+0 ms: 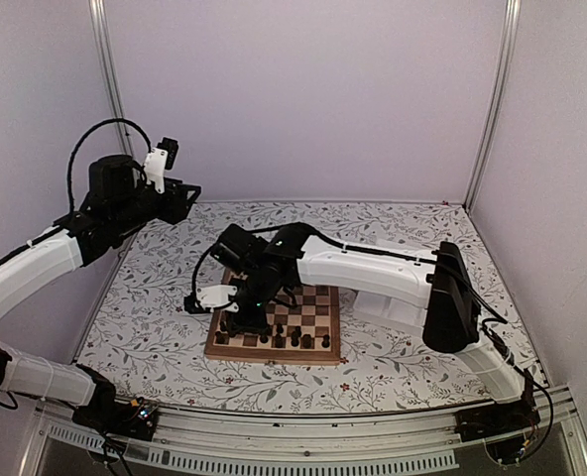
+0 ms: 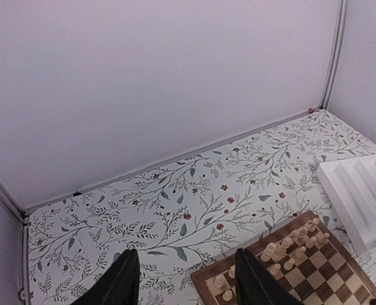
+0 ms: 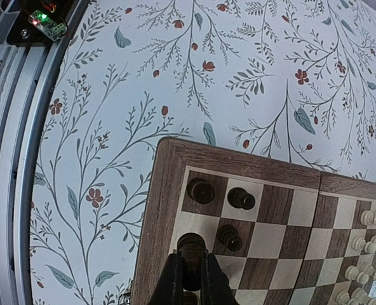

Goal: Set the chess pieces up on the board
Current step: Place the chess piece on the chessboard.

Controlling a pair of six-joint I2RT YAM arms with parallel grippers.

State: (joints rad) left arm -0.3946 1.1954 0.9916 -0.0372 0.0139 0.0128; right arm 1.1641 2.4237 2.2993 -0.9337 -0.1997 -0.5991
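Note:
Next, my right gripper moves down onto the light square [image 1: 236, 341] [image 3: 198, 227] beside the corner piece and releases the dark chess piece there, since that square stands empty.
The board [image 3: 155, 210] lies mid-table, also seen in the top view [image 1: 274, 354]. My right gripper [image 3: 191, 274] is shut on a dark chess piece [image 3: 192, 244] and holds it over a light square in the board's near row, second from the left, near the edge. Three more dark chess pieces [image 3: 201, 190] stand on the corner squares beside it, and a row of dark pieces [image 1: 293, 340] lines the near side. Pale pieces [image 2: 288, 246] stand along the far side. My left gripper [image 2: 187, 284] hangs open and empty, raised high at the far left [image 1: 184, 198], off the board.
A white ridged tray [image 2: 359, 190] sits to the right of the board, partly behind the right arm in the top view. The floral table cover [image 3: 112, 127] surrounds the board. A metal rail [image 3: 10, 127] runs along the table's near edge.

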